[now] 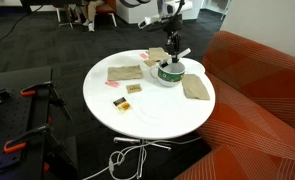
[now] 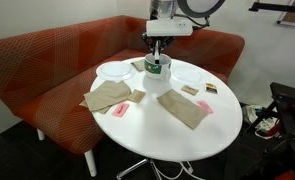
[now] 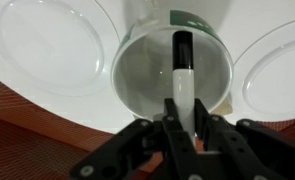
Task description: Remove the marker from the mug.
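Observation:
I should lift from the mug (image 1: 168, 74), move aside and lower to release over bare tabletop between tan cloths, away from the mug.
The white mug (image 1: 168, 74) with green print stands on the round white table (image 1: 147, 105), toward its far side; it also shows in an exterior view (image 2: 155, 69) and from above in the wrist view (image 3: 147, 75). The pale marker (image 3: 181, 85) with a dark tip is held slantwise above the mug. My gripper (image 3: 183, 120) is right above the mug, its fingers shut on the marker's upper end. In both exterior views the gripper (image 1: 171, 48) (image 2: 157, 48) hangs at a slight tilt over the mug and leaves most of the marker in sight.
Two white plates (image 3: 52, 45) (image 3: 277, 70) flank the mug. Tan cloths (image 2: 109, 97) (image 2: 184, 108) lie on the table, with small cards and pink bits (image 2: 120, 110). A red-orange couch (image 2: 47, 60) wraps round the table. Cables (image 1: 127, 160) lie on the floor.

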Robot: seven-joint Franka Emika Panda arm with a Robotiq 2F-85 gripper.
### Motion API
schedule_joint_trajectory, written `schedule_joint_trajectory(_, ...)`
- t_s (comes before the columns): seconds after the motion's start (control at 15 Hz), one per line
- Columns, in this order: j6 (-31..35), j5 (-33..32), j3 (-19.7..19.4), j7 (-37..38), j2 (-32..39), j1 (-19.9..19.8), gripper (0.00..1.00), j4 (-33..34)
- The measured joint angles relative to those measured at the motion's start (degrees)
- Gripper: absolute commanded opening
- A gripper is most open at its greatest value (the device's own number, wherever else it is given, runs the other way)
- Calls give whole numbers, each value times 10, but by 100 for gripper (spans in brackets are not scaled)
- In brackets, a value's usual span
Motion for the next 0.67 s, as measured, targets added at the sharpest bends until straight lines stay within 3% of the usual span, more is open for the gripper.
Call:
schedule_joint_trajectory(0.33,4,-75,-21,80,-80,31,5,-54)
schedule_joint_trajectory(0.67,4,-94,24,76,-149,27,5,-113)
